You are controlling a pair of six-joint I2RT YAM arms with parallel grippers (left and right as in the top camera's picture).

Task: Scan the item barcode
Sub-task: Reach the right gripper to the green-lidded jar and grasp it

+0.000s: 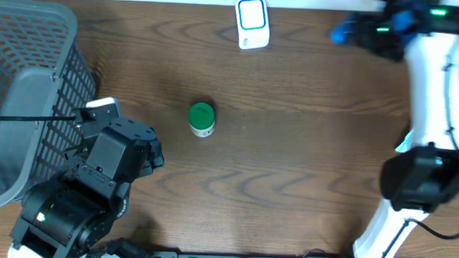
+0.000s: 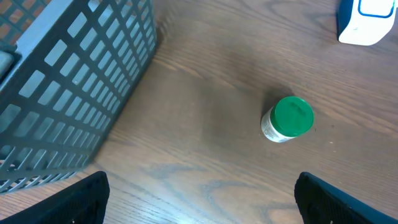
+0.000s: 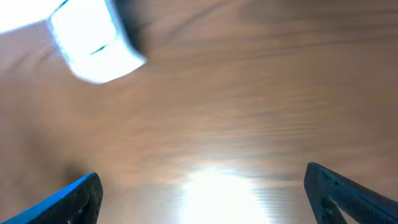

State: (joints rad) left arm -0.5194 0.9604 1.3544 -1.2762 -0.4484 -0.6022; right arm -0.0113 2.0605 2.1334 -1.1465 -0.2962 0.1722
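Observation:
The green lid is below the right gripper, to its left in the overhead view, so the right gripper will next swing back toward the jar and lower over the lid.
The item, a small white jar with a green lid, stands on the wooden table near the middle; in the left wrist view the jar is ahead and to the right. The white and blue barcode scanner stands at the table's far edge, its corner showing at the top right of the left wrist view. My left gripper is open and empty, short of the jar. My right gripper is open and empty at the far right, with the scanner blurred ahead to its left.
A grey mesh basket fills the left side of the table, right beside my left arm; its wall takes up the left of the left wrist view. My right arm's white body runs along the right edge.

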